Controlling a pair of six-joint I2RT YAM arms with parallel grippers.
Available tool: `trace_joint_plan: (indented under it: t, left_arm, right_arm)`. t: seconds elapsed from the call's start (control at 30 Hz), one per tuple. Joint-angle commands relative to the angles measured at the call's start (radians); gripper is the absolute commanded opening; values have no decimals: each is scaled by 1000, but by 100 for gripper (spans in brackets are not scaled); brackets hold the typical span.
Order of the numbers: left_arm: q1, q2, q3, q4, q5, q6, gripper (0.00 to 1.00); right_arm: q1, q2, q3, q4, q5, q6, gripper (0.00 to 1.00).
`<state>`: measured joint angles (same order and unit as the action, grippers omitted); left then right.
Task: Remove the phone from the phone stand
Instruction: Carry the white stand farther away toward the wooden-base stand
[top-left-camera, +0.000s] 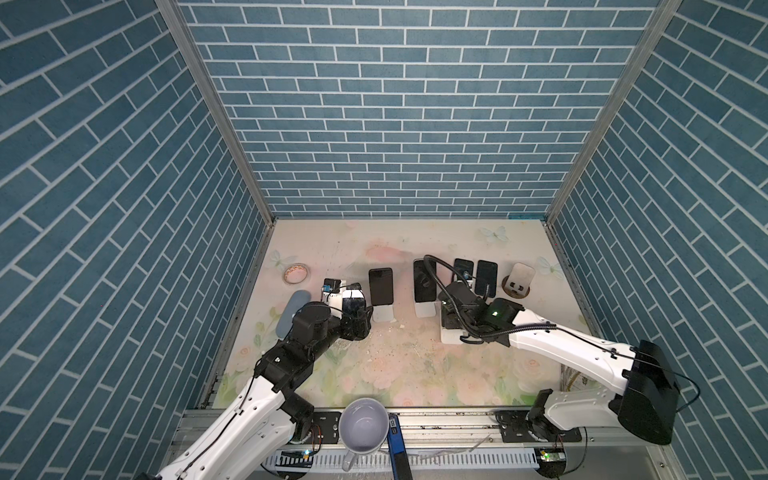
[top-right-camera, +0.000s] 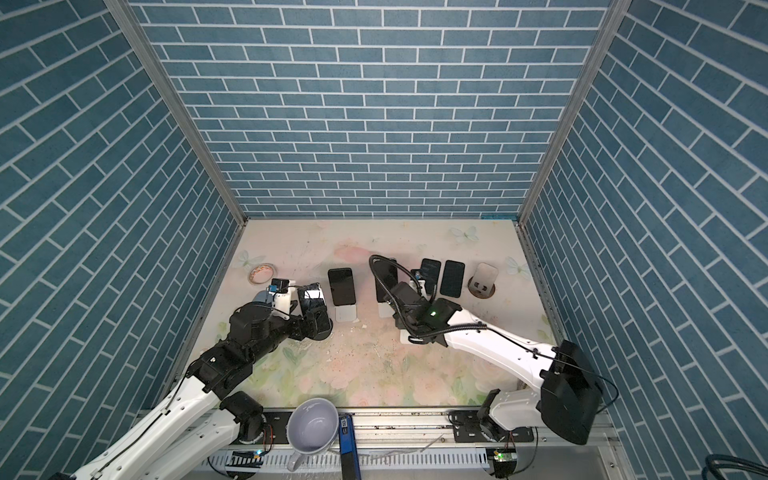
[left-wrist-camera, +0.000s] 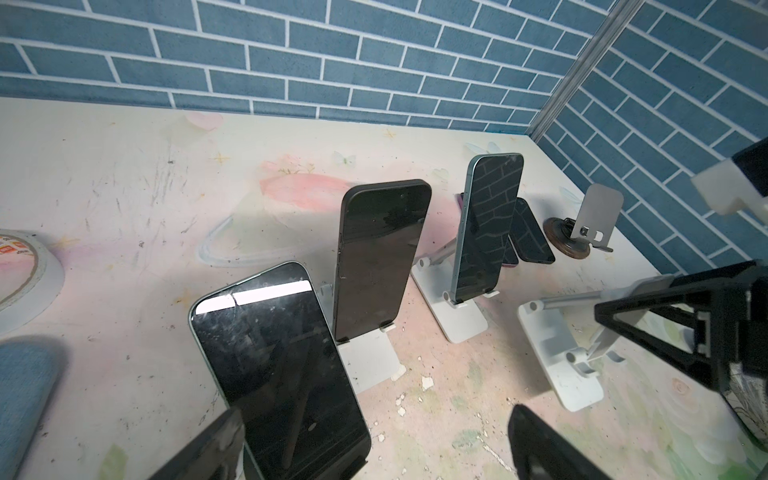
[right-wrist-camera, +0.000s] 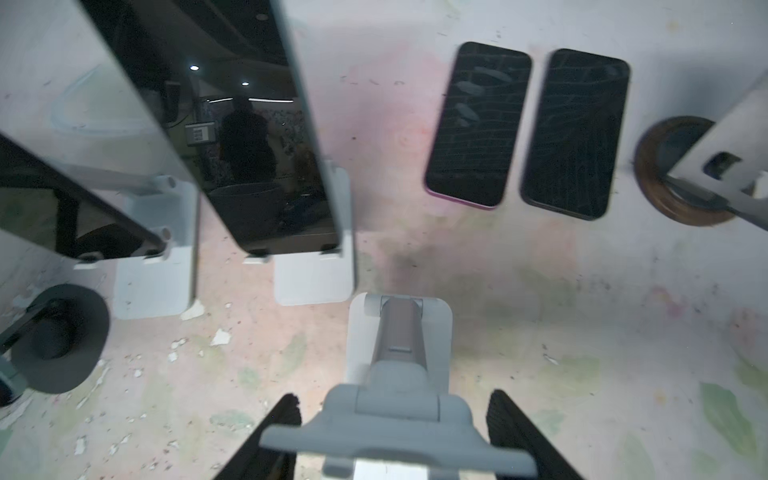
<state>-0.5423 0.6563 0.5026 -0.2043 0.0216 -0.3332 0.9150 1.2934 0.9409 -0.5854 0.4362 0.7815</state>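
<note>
Next, the right gripper carries the stand sideways and releases it on the near side of the brown round base, since the tabletop there is clear.
Three dark phones lean upright on stands in a row. The leftmost phone (left-wrist-camera: 278, 374) (top-left-camera: 353, 305) rests on a black stand with a round base (right-wrist-camera: 58, 336). My left gripper (left-wrist-camera: 374, 453) is open wide, with this phone's lower end between the fingers, close to one finger (left-wrist-camera: 208, 449). The middle phone (left-wrist-camera: 378, 262) and a blue-edged phone (left-wrist-camera: 486, 228) stand on white stands. My right gripper (right-wrist-camera: 395, 432) is shut on the grey cradle of an empty white phone stand (right-wrist-camera: 399, 332) (top-left-camera: 451, 337); the arm hides it in both top views.
Two phones lie flat on the table (right-wrist-camera: 478, 124) (right-wrist-camera: 575, 133). An empty stand on a brown round base (top-left-camera: 517, 282) is at the far right. A tape roll (top-left-camera: 295, 273) and a blue-grey pad (top-left-camera: 293, 311) lie left. A mug (top-left-camera: 362, 424) sits on the front rail.
</note>
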Motion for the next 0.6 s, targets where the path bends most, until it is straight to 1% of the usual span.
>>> trace_joint_plan:
  t: [0.0, 0.17, 0.27, 0.4, 0.47, 0.57]
  left_arm:
    - [-5, 2, -20, 35, -26, -23, 100]
    - [-5, 51, 1, 20, -38, -30, 100]
    - [-5, 75, 5, 22, -69, -44, 100]
    - [-5, 93, 14, 27, -60, -38, 100]
    - [-5, 95, 16, 34, -33, -10, 100]
    - [-5, 90, 9, 42, -26, 9, 100]
  right_arm:
    - [-62, -69, -61, -56, 32, 32, 54]
    - [-179, -132, -118, -91, 38, 15, 56]
    - [-250, -165, -152, -88, 35, -5, 56]
    - [-344, -194, -185, -81, 29, -40, 57]
    - [-392, -201, -195, -79, 28, -57, 57]
    - [-439, -200, -194, -70, 36, -97, 58]
